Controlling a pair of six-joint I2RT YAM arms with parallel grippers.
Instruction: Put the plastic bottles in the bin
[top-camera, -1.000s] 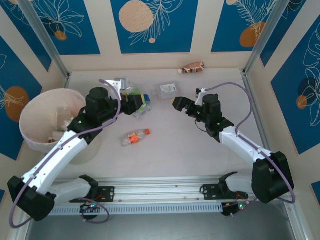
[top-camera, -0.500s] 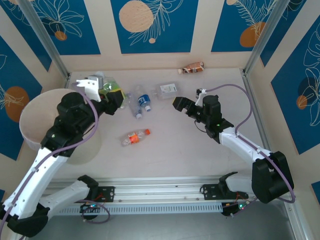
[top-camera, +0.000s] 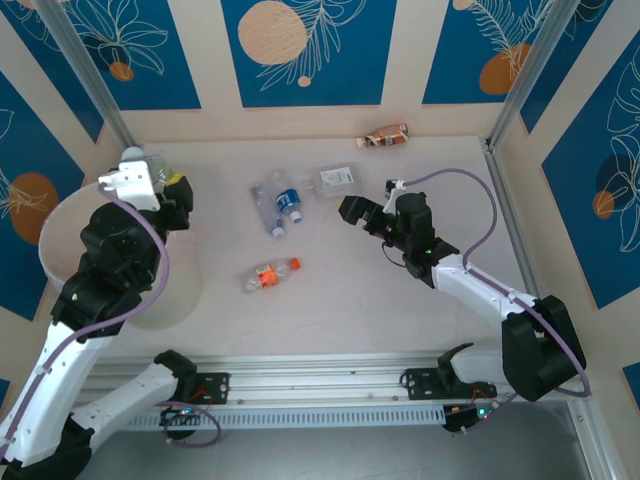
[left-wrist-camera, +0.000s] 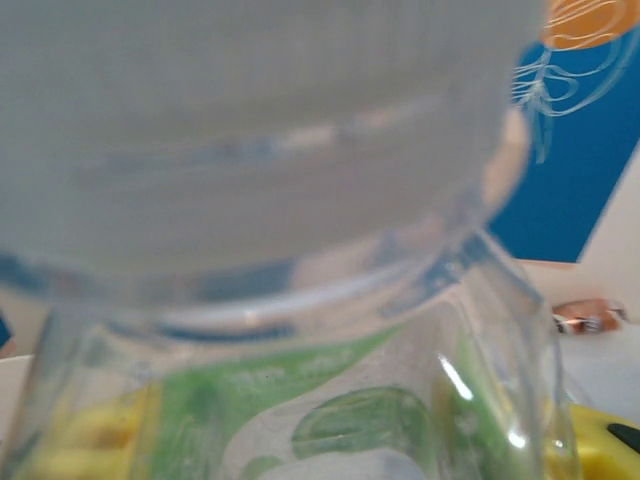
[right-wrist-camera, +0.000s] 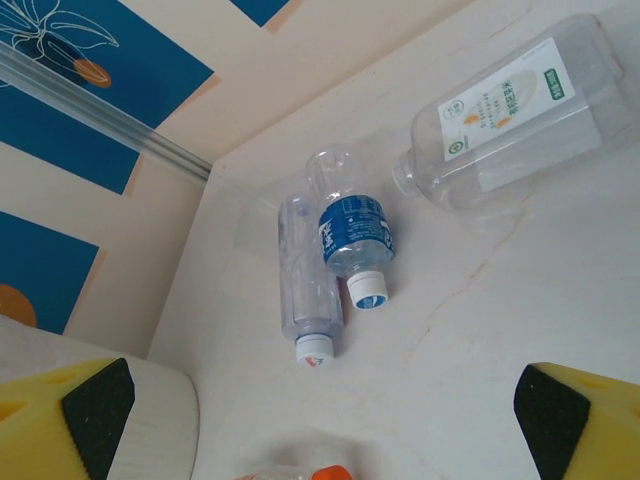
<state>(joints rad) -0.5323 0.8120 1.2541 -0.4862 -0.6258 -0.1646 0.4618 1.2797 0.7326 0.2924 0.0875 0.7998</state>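
Note:
The bottle hangs at the bin's far rim, so the robot's left gripper needs to swing over the bin's opening next and tip down to release the bottle.
My left gripper hangs over the far rim of the pale round bin, shut on a clear plastic bottle with a green label. That bottle sits right against the left wrist camera. My right gripper is open with nothing in it, a little above the table at centre right. Ahead of it lie a plain clear bottle and a blue-labelled bottle side by side. A larger clear bottle with a white label lies to the right of them. An orange-capped bottle lies nearer the arms.
A brown-red bottle lies against the back wall. Metal posts stand in the back corners, and blue-patterned walls close in the table. The bin's rim reaches into the lower left of the right wrist view.
My left arm has swung left from the bottle cluster to the bin's rim, carrying the green-labelled bottle. My right gripper has edged slightly left and is still open.

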